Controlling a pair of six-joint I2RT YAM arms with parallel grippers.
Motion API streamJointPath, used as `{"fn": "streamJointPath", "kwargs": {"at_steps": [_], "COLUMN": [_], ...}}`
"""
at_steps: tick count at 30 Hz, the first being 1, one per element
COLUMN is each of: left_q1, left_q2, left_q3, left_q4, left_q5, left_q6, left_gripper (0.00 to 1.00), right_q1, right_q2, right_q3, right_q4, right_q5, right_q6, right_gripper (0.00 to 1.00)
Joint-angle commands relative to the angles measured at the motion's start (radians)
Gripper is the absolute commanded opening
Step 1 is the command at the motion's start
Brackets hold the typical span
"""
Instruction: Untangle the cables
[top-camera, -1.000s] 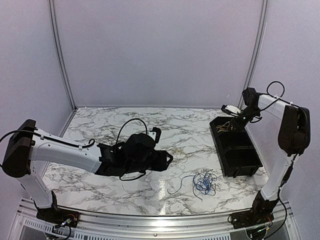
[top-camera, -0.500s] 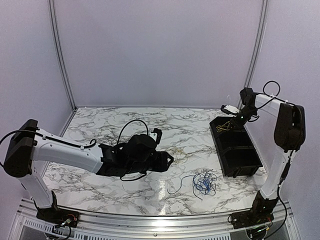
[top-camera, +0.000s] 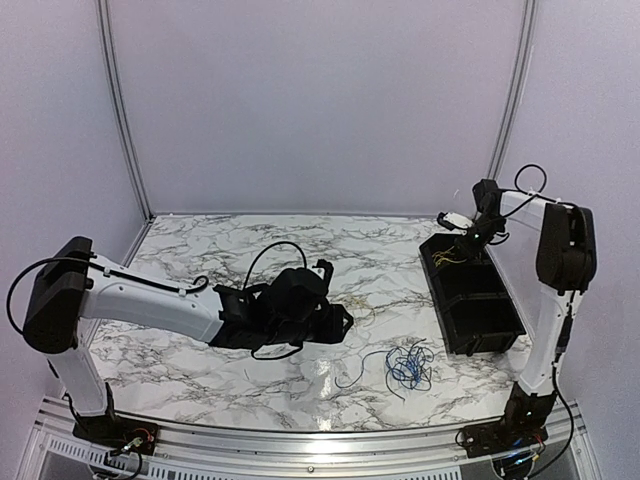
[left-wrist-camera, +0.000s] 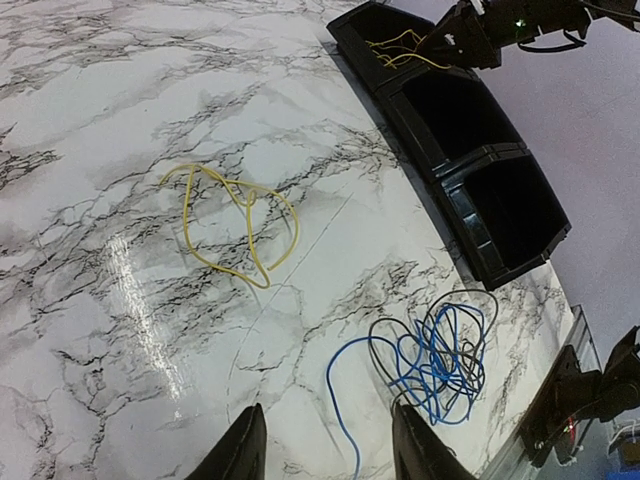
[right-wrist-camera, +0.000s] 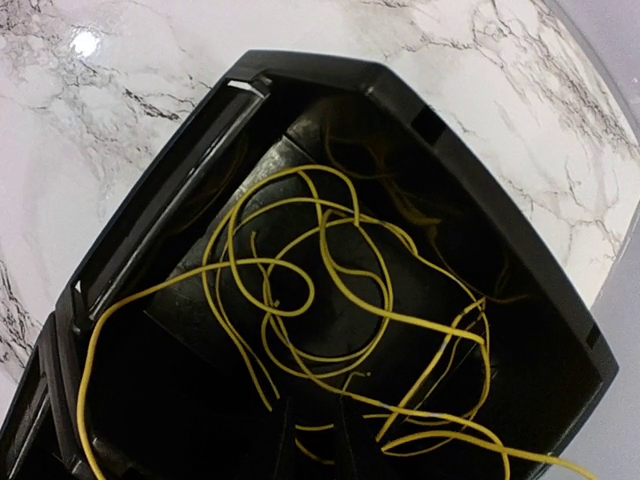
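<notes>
I will move my open left gripper outward and down onto the looped yellow cable (left-wrist-camera: 249, 218) and close on it, because it is clear of the blue tangle.
A tangle of blue and black cables (top-camera: 408, 365) (left-wrist-camera: 440, 358) lies on the marble near the front right. One yellow cable (left-wrist-camera: 236, 220) lies looped and apart on the marble, further in. More yellow cables (right-wrist-camera: 330, 300) (left-wrist-camera: 400, 48) are heaped in the far compartment of the black bin (top-camera: 497, 322). My left gripper (top-camera: 340, 322) (left-wrist-camera: 328, 450) hovers open just left of the tangle, and a loose blue end runs on the table below its gap. My right gripper (top-camera: 462, 240) (right-wrist-camera: 318, 445) hangs over the yellow heap with its dark jaws close together. Yellow strands cross between them, and a grip cannot be made out.
The bin (left-wrist-camera: 512, 262) has three compartments, and the two nearer ones hold nothing. It stands along the table's right side. White walls and metal corner posts enclose the table, with a metal rail (top-camera: 300, 445) at the front edge.
My left arm has slid a little to the right toward the blue and black tangle. My right arm has drawn in over the bin's far end, and its jaws have narrowed.
</notes>
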Motion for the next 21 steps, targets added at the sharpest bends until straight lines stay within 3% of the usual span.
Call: {"fn": "streamJointPath", "kwargs": {"at_steps": [1, 13, 18, 21], "left_q1": [0.029, 0.091, 0.138, 0.168], "left_q2": [0.033, 0.098, 0.191, 0.251], "left_q3": [0.054, 0.096, 0.189, 0.236], "left_q4": [-0.102, -0.123, -0.222, -0.228], "left_q5": [-0.047, -0.035, -0.011, 0.049], "left_q6": [-0.046, -0.094, -0.126, -0.117], "left_gripper": [0.46, 0.46, 0.46, 0.46], "right_q1": [0.000, -0.007, -0.010, -0.010], "right_q2": [0.050, 0.185, 0.110, 0.027], "right_q3": [0.048, 0.144, 0.187, 0.193], "right_q4": [-0.005, -0.019, -0.067, -0.081], "right_q5": [0.020, 0.036, 0.021, 0.012], "right_q6": [0.030, 0.046, 0.047, 0.046], "right_gripper": [0.16, 0.14, 0.15, 0.24]}}
